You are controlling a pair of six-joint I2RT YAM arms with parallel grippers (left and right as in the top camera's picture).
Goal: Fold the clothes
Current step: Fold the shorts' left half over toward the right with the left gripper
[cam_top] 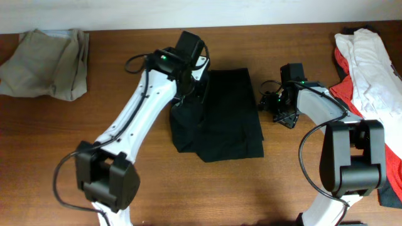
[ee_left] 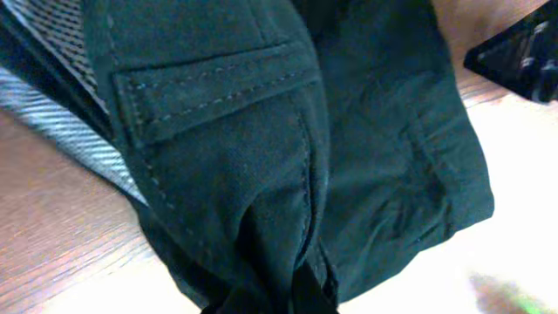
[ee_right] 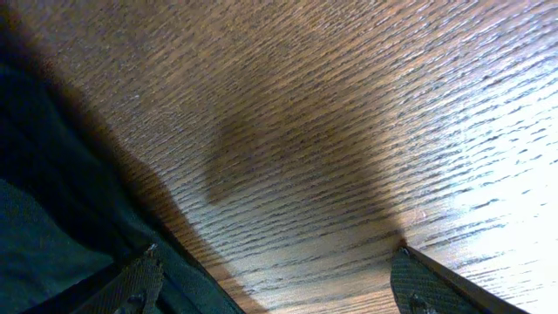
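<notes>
The shorts' flat part [cam_top: 240,103] [ee_left: 397,161] is uncovered on the right in the overhead view, so the robot's left hand will next bring the bunched fold of the shorts across onto it and let go.
The black shorts [cam_top: 223,113] lie in the middle of the table, partly folded, with the left part lifted. My left gripper [cam_top: 188,88] is shut on the black shorts [ee_left: 261,174] and holds a bunched fold of them up; a pocket flap and seam fill the left wrist view. My right gripper [cam_top: 276,105] is open and empty just right of the shorts' right edge, low over the wood. Its two fingertips [ee_right: 275,279] stand wide apart, with the black fabric [ee_right: 44,227] at the left finger.
A khaki-grey garment [cam_top: 47,63] lies at the back left corner. White [cam_top: 377,69] and red [cam_top: 342,69] clothes are piled at the right edge. The table is brown wood [cam_top: 251,188].
</notes>
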